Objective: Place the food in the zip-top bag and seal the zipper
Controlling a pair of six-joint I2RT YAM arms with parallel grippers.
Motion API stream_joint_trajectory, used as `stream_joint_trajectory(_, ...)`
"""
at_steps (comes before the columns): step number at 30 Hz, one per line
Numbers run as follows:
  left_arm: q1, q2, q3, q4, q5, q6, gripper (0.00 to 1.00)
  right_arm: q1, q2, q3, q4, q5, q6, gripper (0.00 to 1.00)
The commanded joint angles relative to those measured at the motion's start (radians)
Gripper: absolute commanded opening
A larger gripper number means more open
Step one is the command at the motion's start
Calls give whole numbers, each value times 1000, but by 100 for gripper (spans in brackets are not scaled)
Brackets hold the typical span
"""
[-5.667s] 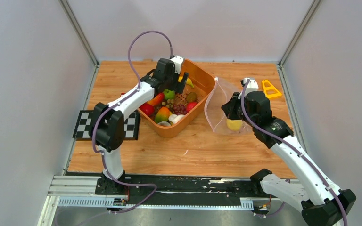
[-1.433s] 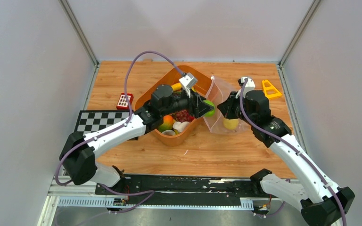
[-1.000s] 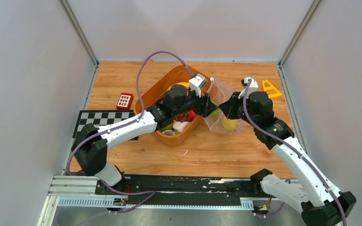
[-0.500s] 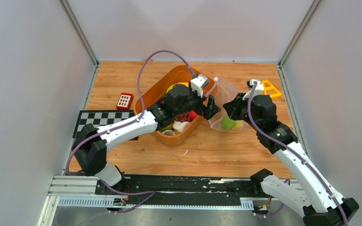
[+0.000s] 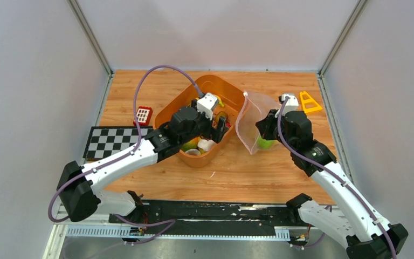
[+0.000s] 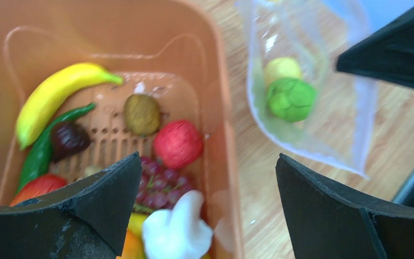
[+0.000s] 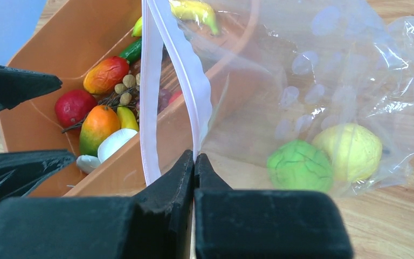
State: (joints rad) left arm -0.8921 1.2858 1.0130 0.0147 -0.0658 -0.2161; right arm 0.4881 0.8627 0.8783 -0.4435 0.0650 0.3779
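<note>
I will move my left gripper to the left in the top view and down onto the twig's tan balls, because they lie low beside the grapes (image 6: pixel 161 186).
The clear zip-top bag (image 5: pixel 250 120) stands open to the right of the orange basket (image 5: pixel 179 103). A green cabbage (image 7: pixel 299 165) and a yellow lemon (image 7: pixel 347 151) lie inside it. My right gripper (image 7: pixel 194 156) is shut on the bag's mouth edge, pinching the white zipper (image 7: pixel 151 81) strip and holding the mouth up. Over the basket's right rim, my left gripper (image 6: pixel 209 157) is wide open and holds nothing. Below it lie a banana (image 6: pixel 54 97), kiwi (image 6: pixel 142 113), red fruit (image 6: pixel 178 144), grapes (image 6: pixel 161 186) and white mushroom (image 6: pixel 178 229).
A small red-and-white block (image 5: pixel 143 115) lies left of the basket, beside a checkerboard (image 5: pixel 116 141). A yellow triangle (image 5: pixel 308 101) rests at the back right, behind the bag. Grey walls enclose the wooden table on three sides.
My left gripper opened, dropped the green cabbage into the bag, and pulled back left over the basket. My right gripper kept its hold on the bag's mouth.
</note>
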Motion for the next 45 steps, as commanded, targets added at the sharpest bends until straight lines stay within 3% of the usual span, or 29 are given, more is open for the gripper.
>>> stream_joint_trajectory(1,37,-13,1,-146,-149,64,100,3,-4,-12,84,-23,-31,0)
stream_joint_trajectory(8,150,51,23,-255,-173,39,100,3,0,13,73,-16,-42,0)
stream_joint_trajectory(14,216,269,161,-421,-76,104,100,3,-1,13,59,-18,-44,0)
stream_joint_trajectory(17,226,375,262,-485,-94,111,100,3,4,22,51,-24,-43,0)
stream_joint_trajectory(27,236,591,413,-531,-95,129,99,3,-4,20,41,-15,-37,0)
stream_joint_trajectory(35,234,650,400,-537,-122,56,95,3,-5,15,40,-11,-33,0)
stream_joint_trajectory(45,234,656,371,-565,-93,82,71,2,5,20,38,-18,-28,0)
